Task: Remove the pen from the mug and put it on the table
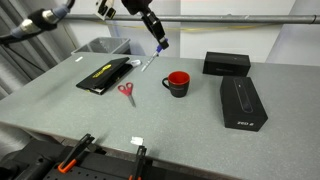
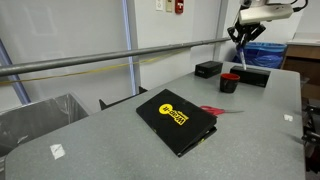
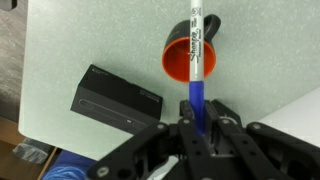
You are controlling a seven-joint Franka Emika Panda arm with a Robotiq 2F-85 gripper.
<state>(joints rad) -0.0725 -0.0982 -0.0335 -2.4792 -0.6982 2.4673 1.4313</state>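
The robot's gripper should next go down to the bare tabletop beside the mug and let go of the blue end, because the pen hangs clear of the mug.
My gripper is shut on the blue end of the pen; its whitish barrel sticks out past the jaws. In the wrist view the pen lies over the mug, black outside and red inside, which stands on the grey table. In an exterior view the gripper hangs well above the table, up and to the left of the mug, with the pen slanting down from it, clear of the mug. It also shows in the exterior view where the gripper is high over the mug.
Red-handled scissors and a black folder with yellow print lie left of the mug. Two black boxes lie to its right. A grey bin stands at the far table edge. One black box shows in the wrist view.
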